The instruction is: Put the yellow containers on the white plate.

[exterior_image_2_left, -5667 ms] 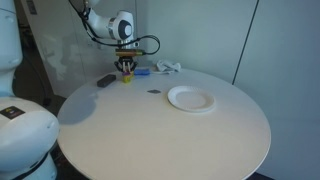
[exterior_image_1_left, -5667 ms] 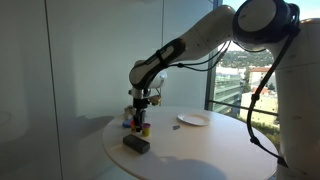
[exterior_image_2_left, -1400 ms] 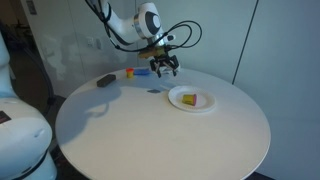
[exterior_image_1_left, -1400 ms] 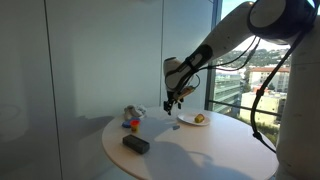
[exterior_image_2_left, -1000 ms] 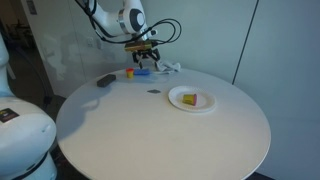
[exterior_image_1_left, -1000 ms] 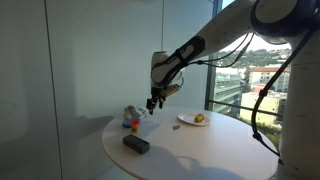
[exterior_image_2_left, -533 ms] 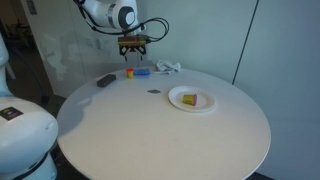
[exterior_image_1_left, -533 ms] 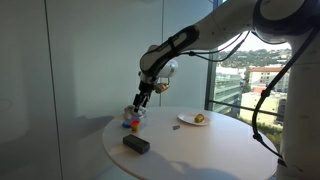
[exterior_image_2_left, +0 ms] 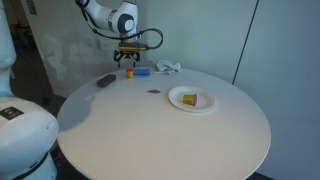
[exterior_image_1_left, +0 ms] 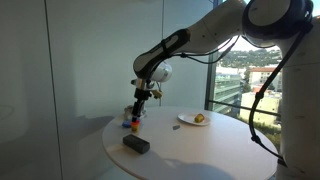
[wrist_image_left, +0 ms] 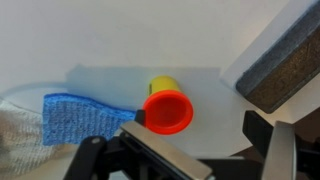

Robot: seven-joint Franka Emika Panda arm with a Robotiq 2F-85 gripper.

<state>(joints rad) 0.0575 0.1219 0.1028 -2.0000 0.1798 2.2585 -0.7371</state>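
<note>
My gripper lowers onto the second yellow container next, edging toward the blue object, since the red cap sits closer to the finger on that side.
One yellow container lies on the white plate, also seen as the container on the plate. A second yellow container with a red cap stands on the table at the far side, the same container in both exterior views. My gripper hangs open just above it. In the wrist view the gripper holds nothing, and the red cap sits beside one finger.
A blue object and a white cloth lie beside the capped container. A black-and-grey block rests nearby. A small dark spot marks the round table.
The arm has swung from near the plate back to the capped container at the table's far side and come down over it. The jaws opened wider.
</note>
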